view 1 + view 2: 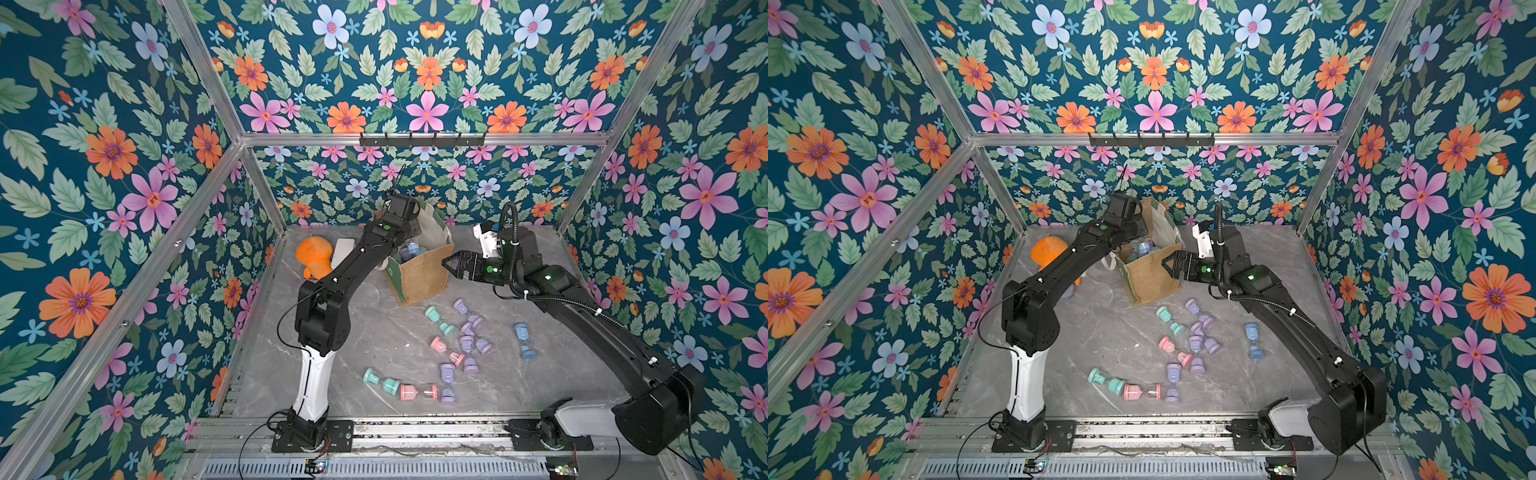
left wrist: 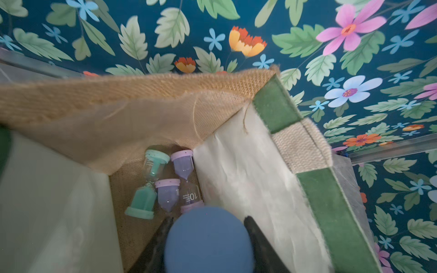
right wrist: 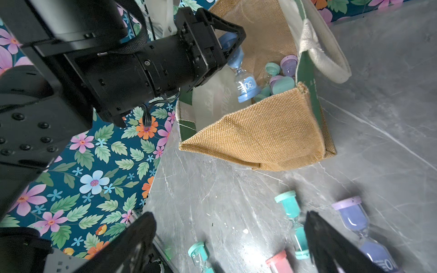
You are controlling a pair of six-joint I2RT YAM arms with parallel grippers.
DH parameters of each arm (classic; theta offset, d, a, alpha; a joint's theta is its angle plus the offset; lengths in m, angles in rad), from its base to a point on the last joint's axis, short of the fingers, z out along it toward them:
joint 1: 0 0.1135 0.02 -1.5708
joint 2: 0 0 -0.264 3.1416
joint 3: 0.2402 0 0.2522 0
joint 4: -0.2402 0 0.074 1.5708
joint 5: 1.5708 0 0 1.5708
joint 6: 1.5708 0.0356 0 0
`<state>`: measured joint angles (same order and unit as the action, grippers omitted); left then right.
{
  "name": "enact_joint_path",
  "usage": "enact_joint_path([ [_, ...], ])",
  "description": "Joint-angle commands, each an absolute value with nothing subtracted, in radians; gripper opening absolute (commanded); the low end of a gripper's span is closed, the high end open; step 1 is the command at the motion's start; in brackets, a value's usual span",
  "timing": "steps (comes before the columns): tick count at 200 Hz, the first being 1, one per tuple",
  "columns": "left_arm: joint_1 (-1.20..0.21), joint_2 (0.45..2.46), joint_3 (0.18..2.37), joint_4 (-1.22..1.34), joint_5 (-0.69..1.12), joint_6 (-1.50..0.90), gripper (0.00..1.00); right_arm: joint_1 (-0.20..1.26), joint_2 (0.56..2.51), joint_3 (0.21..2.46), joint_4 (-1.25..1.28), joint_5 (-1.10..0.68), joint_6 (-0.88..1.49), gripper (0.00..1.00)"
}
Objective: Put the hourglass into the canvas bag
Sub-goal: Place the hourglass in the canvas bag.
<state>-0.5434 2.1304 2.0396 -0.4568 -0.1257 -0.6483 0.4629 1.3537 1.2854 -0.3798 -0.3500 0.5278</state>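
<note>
The left gripper moves down through the bag's opening toward the bag's bottom next and releases the hourglass's cap. The blue hourglass (image 2: 208, 238) still hangs above the ones lying there.
The canvas bag (image 1: 419, 274) (image 1: 1150, 276) stands open at the back of the table, tan with green side panels. My left gripper (image 2: 208, 219) (image 3: 233, 47) hangs over its mouth, shut on the cap of a blue hourglass (image 2: 208, 238) (image 3: 243, 78) marked 30, which dangles inside the bag. On the bag's floor lie a teal hourglass (image 2: 146, 186) and two purple hourglasses (image 2: 186, 179). Beside the bag's right wall my right gripper (image 1: 445, 263) (image 3: 229, 218) stands open, holding nothing.
Several loose hourglasses lie in front of the bag, among them a teal one (image 1: 439, 320), a blue one (image 1: 524, 341) and a pink one (image 1: 417, 392). An orange toy (image 1: 313, 257) and a white object (image 1: 343, 251) sit left of the bag. Patterned walls enclose the table.
</note>
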Motion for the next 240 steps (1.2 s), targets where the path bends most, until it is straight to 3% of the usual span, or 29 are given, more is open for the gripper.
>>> enact_joint_path([
  [1,-0.543,2.168,2.060,-0.443,-0.104,-0.654,0.35,0.462,1.366,1.286,-0.336,-0.362,0.529,0.99],
  [103,-0.544,2.347,2.136,-0.486,-0.095,-0.653,0.40,0.460,1.389,1.264,-0.315,-0.363,0.534,0.99],
  [240,-0.548,2.307,2.170,-0.532,-0.096,-0.638,0.67,0.460,1.345,1.271,-0.350,-0.360,0.537,0.99],
])
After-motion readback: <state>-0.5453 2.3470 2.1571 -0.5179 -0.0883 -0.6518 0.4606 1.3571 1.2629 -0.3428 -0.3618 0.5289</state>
